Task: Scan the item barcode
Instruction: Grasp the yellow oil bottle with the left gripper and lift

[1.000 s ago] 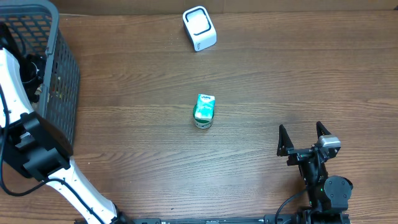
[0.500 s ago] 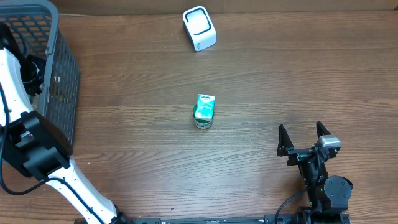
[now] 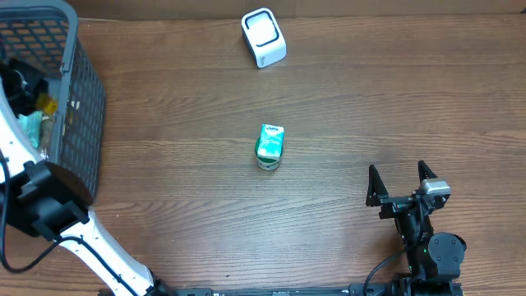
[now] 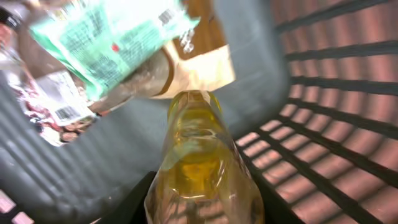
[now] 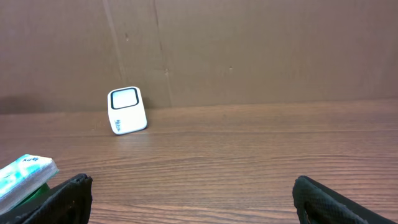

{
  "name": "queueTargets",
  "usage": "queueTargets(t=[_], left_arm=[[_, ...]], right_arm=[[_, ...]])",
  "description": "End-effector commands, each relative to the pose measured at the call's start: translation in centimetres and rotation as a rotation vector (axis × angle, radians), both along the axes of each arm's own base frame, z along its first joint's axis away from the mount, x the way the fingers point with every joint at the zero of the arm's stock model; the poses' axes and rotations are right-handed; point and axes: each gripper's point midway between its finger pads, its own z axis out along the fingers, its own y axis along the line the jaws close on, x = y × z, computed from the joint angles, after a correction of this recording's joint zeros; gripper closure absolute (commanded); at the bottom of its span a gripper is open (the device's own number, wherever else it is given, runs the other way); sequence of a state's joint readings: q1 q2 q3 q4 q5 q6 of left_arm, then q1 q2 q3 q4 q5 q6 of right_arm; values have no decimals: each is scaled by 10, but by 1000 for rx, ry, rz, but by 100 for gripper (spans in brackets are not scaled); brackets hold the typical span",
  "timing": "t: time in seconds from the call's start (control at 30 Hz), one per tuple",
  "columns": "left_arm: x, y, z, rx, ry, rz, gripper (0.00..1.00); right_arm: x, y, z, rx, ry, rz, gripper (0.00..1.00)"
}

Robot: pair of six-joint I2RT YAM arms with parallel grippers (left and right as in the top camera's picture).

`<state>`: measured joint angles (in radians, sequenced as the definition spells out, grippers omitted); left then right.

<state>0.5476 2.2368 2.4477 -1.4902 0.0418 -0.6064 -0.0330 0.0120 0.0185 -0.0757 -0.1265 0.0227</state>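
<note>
I should next lift my left gripper out of the basket, move across to the tabletop on the carton's basket side (image 3: 234, 168) and go down to let go of the bottle, since that spot is empty.
In the left wrist view my left gripper (image 4: 202, 202) is inside the basket, its black jaws shut on a clear yellow bottle (image 4: 198, 155) that points away from the camera. Beyond it lie a green packet (image 4: 106, 43) with a small barcode and a clear packet with a barcode label (image 4: 59, 112). The white scanner (image 3: 263, 38) stands at the far middle of the table, also seen as the scanner (image 5: 127, 111) in the right wrist view. My right gripper (image 3: 403, 186) rests open near the front right, nothing between its fingers.
The grey plastic basket (image 3: 82, 99) stands at the far left, with yellow and green items showing inside. A teal and white packet (image 3: 269, 146) lies on a green-lidded round tub at the wooden table's middle, and it shows as the packet (image 5: 25, 174) at the left edge of the right wrist view.
My left gripper has closed on the yellow bottle. The left arm has risen a little, uncovering the basket's contents from above. The right arm has not moved.
</note>
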Motion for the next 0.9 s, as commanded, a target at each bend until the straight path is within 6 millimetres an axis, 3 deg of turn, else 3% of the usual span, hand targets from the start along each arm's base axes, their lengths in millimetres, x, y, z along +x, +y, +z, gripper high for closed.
queueTargets(t=[0.0,0.13,0.23,0.43,0.6,0.87], left_arm=[[-8,-11,95,105,-198,-54,83],[-13,-48,157,84,-392,-183,83],[-21,-80,194,68,-505,-305,83],[-55,-124,240,132,-592,-414,83],[-72,-167,250,123,-597,-521,82],[-66,-240,220,69,-487,-770,84]], right_arm=[[0,-2,-2,0,-2,-8,0],[0,-2,-2,0,-2,-8,0],[0,-2,-2,0,-2,-8,0],[0,-2,-2,0,-2,-8,0],[0,-2,-2,0,-2,-8,0],[0,-2,-2,0,-2,-8,0]])
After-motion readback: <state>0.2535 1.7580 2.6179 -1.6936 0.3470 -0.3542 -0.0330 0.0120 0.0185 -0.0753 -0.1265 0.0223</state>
